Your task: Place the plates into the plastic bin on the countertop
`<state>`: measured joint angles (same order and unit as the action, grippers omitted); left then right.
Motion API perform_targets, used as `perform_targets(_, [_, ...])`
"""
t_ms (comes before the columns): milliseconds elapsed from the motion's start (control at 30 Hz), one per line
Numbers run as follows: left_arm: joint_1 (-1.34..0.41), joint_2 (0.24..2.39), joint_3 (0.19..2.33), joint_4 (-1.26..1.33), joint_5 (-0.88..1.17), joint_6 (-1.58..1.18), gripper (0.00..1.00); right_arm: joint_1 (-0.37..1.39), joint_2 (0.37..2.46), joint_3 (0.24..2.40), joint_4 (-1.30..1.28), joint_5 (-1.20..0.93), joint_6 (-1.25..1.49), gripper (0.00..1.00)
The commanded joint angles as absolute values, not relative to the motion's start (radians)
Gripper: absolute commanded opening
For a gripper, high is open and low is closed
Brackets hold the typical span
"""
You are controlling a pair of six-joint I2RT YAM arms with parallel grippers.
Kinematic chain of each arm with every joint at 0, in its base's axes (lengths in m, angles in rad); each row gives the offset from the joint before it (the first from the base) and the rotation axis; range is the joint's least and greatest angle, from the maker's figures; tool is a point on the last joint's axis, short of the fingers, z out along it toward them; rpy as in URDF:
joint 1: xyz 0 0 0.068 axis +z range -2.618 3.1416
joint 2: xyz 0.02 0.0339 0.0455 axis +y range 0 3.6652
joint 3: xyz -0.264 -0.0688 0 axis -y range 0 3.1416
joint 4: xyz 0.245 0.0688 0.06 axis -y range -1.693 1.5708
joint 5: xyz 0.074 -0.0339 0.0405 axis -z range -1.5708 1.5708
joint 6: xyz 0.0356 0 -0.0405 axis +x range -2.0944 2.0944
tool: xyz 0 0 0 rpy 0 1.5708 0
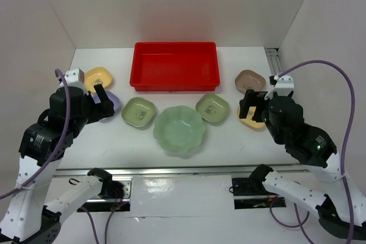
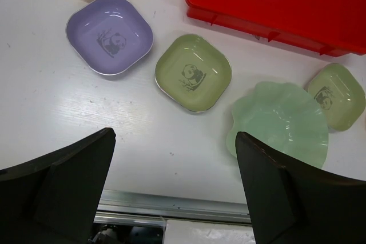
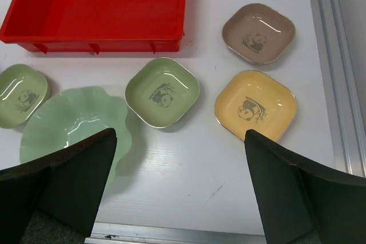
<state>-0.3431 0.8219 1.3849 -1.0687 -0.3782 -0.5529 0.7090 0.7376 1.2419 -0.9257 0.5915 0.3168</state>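
Observation:
The bare countertop leaves finger room there, so my right gripper will next go left in the top view and down onto the scalloped dish's nearest rim (image 1: pixel 203 131) (image 3: pixel 127 136).
The red plastic bin (image 1: pixel 175 87) stands empty at the back centre of the white countertop (image 1: pixel 229 141). In front of it lie the large pale green scalloped dish (image 1: pixel 179 130), two small green dishes (image 1: pixel 139 111) (image 1: pixel 213 108), a yellow dish (image 1: pixel 98 77) and a lavender dish (image 1: pixel 114 102) at the left, a brown dish (image 1: pixel 250 80) and a yellow dish (image 1: pixel 247 120) at the right. My left gripper (image 1: pixel 102 96) hangs open over the bare counter in front of the left green dish. My right gripper (image 1: pixel 254 106) hangs open over the counter near the right green dish. Both hold nothing.
White walls close in the counter at the back and both sides. A metal rail (image 1: pixel 273 61) runs along the right wall and another (image 1: pixel 171 171) along the front edge. The left wrist view shows the lavender dish (image 2: pixel 110 34) and a green dish (image 2: pixel 193 72); the right wrist view shows the brown dish (image 3: pixel 258 32).

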Motion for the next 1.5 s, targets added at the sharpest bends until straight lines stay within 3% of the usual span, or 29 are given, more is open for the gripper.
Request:
perform_targets(0, [-0.345, 0.828, 1.373, -1.023, -0.37, -0.541, 1.0, 0.709, 0.718, 1.227, -0.842, 0.577, 0.313, 1.0])
perform_targets(233, [-0.345, 0.788, 1.351, -0.991, -0.334, -0.531, 1.0, 0.709, 0.713, 1.059, -0.689, 0.391, 0.325, 1.0])
perform_targets(400, [-0.345, 0.779, 1.332, -0.969, -0.311, -0.531, 1.0, 0.709, 0.892, 0.961, -0.592, 0.304, 0.411, 1.0])
perform_targets(500, [-0.345, 0.799, 1.301, -0.957, -0.302, -0.531, 1.0, 0.709, 0.949, 0.853, -0.4, 0.255, 0.472, 0.98])
perform_targets(833, [-0.345, 0.822, 1.193, -0.893, -0.293, -0.531, 1.0, 0.709, 1.098, 0.73, -0.2, 0.192, 0.514, 0.94])
perform_targets(1033, [-0.345, 0.813, 1.184, -0.893, -0.293, -0.531, 1.0, 0.709, 1.141, 0.657, -0.138, 0.183, 0.523, 0.88])
perform_targets(1233, [-0.345, 0.813, 1.184, -0.893, -0.293, -0.531, 1.0, 0.709, 1.177, 0.583, -0.045, 0.149, 0.543, 0.73])
perform_targets(1467, [-0.354, 0.813, 1.184, -0.893, -0.304, -0.531, 1.0, 0.709, 1.218, 0.534, 0.026, 0.121, 0.561, 0.69])
